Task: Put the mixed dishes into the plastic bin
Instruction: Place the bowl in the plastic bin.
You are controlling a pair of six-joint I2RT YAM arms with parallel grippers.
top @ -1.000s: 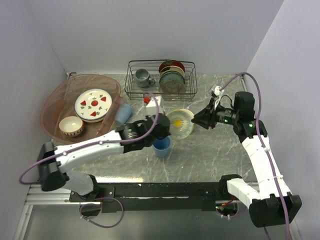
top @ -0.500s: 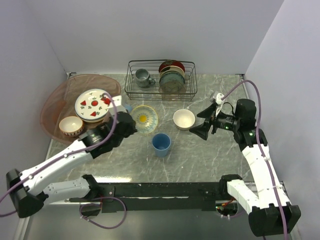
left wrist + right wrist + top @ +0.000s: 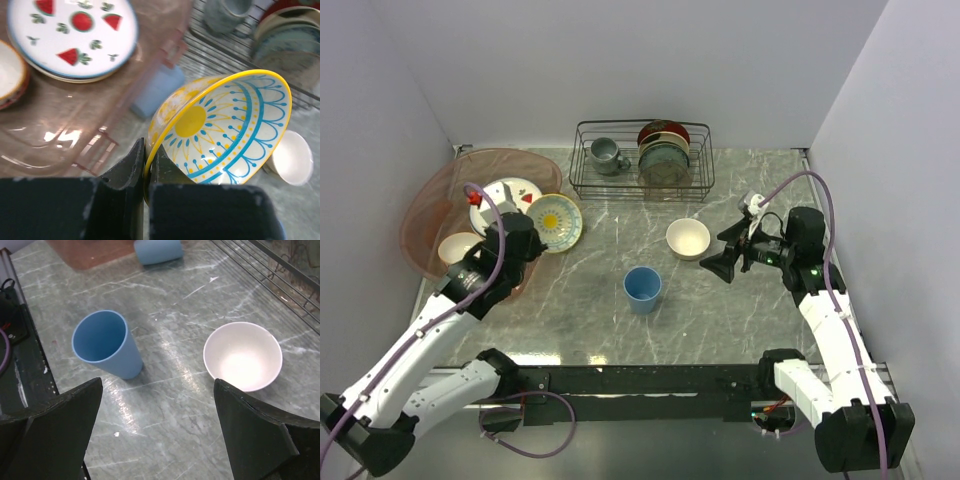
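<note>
The robot will next move its left gripper across to the empty red-patterned bowl [image 3: 458,247], which is below it and to its left in the top view, then lower the yellow-rimmed dish [image 3: 556,221] inside and let go.
My left gripper [image 3: 527,241] is shut on the rim of a yellow-rimmed dish [image 3: 556,221] with a blue and yellow sun pattern [image 3: 220,125]. It holds the dish tilted just above the right rim of the pinkish plastic bin [image 3: 425,205]. In the bin lie the white watermelon plate [image 3: 72,35] and a red-patterned bowl [image 3: 457,248]. A light-blue cup [image 3: 157,95] lies on its side beside the bin. Another blue cup [image 3: 105,342] stands upright mid-table, with a cream bowl [image 3: 243,356] to its right. My right gripper [image 3: 158,387] hangs open before these two, holding nothing.
A black wire rack [image 3: 640,165] at the back holds a grey mug [image 3: 606,153] and upright dark plates [image 3: 664,155]. Walls close in the left, back and right sides. A black rail [image 3: 650,378] runs along the near table edge.
My left arm swung left with the yellow dish, from the table's middle to the bin's right rim. My right gripper opened and drew back a little from the cream bowl.
</note>
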